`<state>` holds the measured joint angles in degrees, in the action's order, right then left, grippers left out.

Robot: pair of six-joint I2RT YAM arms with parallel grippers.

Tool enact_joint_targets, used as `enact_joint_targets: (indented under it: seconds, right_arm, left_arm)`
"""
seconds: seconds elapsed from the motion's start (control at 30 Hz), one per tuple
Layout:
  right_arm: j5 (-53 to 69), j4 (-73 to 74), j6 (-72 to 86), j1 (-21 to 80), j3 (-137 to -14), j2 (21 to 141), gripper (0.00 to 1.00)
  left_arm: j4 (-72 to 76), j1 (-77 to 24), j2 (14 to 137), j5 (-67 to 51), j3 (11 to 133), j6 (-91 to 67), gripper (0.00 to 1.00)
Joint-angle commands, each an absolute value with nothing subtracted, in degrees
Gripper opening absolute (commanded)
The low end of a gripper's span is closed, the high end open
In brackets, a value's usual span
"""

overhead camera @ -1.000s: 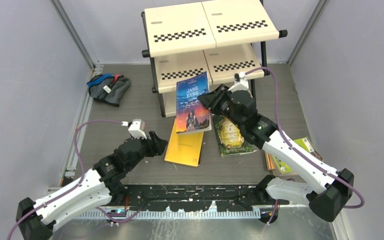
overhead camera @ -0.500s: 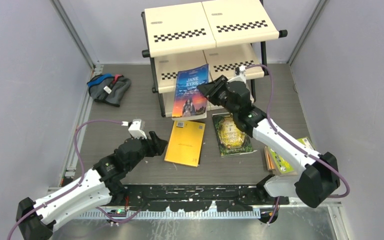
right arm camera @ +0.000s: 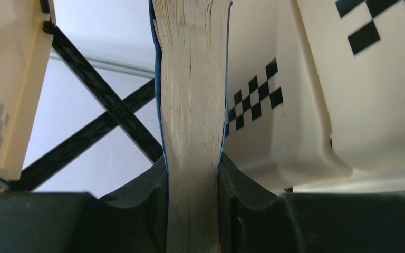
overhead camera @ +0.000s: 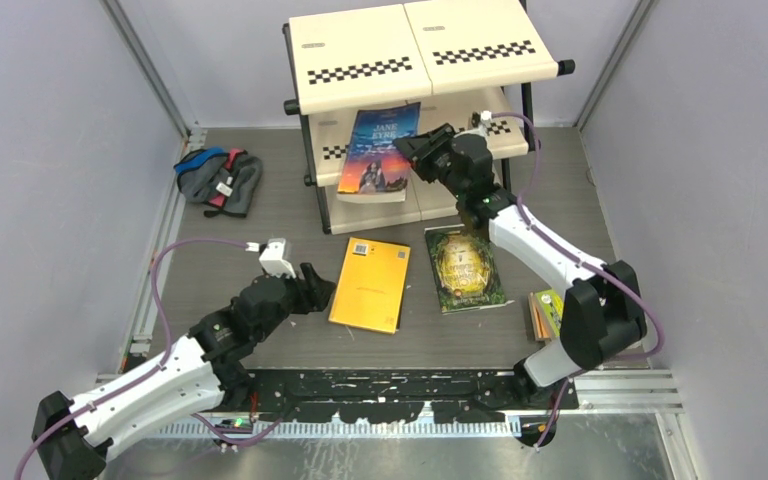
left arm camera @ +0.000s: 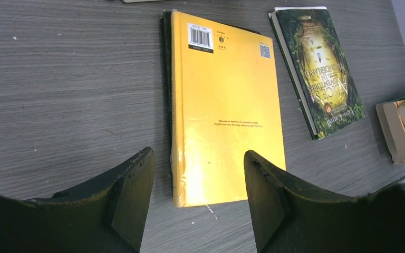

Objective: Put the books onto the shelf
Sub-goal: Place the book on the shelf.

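I need to move the blue book outward and to the left in the top view with my right gripper next, onto the shelf's middle level [right arm camera: 263,109]. The book's near end sticks out past the edge of the level.
My right gripper [overhead camera: 412,150] is shut on the blue "Jane Eyre" book [overhead camera: 378,148], holding it over the middle tier of the shelf [overhead camera: 420,45]. In the right wrist view the book's page edge [right arm camera: 192,105] runs up between the fingers, cream checkered boards [right arm camera: 295,95] beside it. A yellow-backed book [overhead camera: 370,283] lies flat on the table on top of a darker one. A dark green-gold book [overhead camera: 463,268] lies to its right. My left gripper [left arm camera: 198,174] stands open just short of the near end of the yellow-backed book [left arm camera: 224,100].
A grey-blue cloth bundle [overhead camera: 220,177] lies at the far left by the wall. More books [overhead camera: 545,312], lime green among them, are stacked at the right behind my right arm. Grey walls close the table in on both sides.
My right arm has reached farther back, carrying the blue book from above the table books to the shelf's middle tier. The left arm has stayed put.
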<state>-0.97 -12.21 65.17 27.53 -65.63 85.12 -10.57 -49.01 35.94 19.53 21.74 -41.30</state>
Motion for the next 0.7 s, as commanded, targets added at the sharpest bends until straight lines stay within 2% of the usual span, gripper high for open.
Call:
enact_joint_targets:
  seconds: [0.0,0.43,0.67]
  right_arm:
    - [2.80,-26.23,70.18,26.85,-74.07,86.06,0.01]
    - [5.15,-24.12,70.23,26.76,-82.52,95.18,0.01]
    - [5.14,-22.57,69.81,26.81,-86.05,99.32,0.10]
  left_arm:
    - [-8.20,-49.13,35.91,20.45,24.43,-39.75,0.63]
    - [-7.48,-49.11,35.94,20.48,24.18,-39.20,0.63]
    - [-6.62,-49.13,36.34,20.30,23.99,-39.29,0.63]
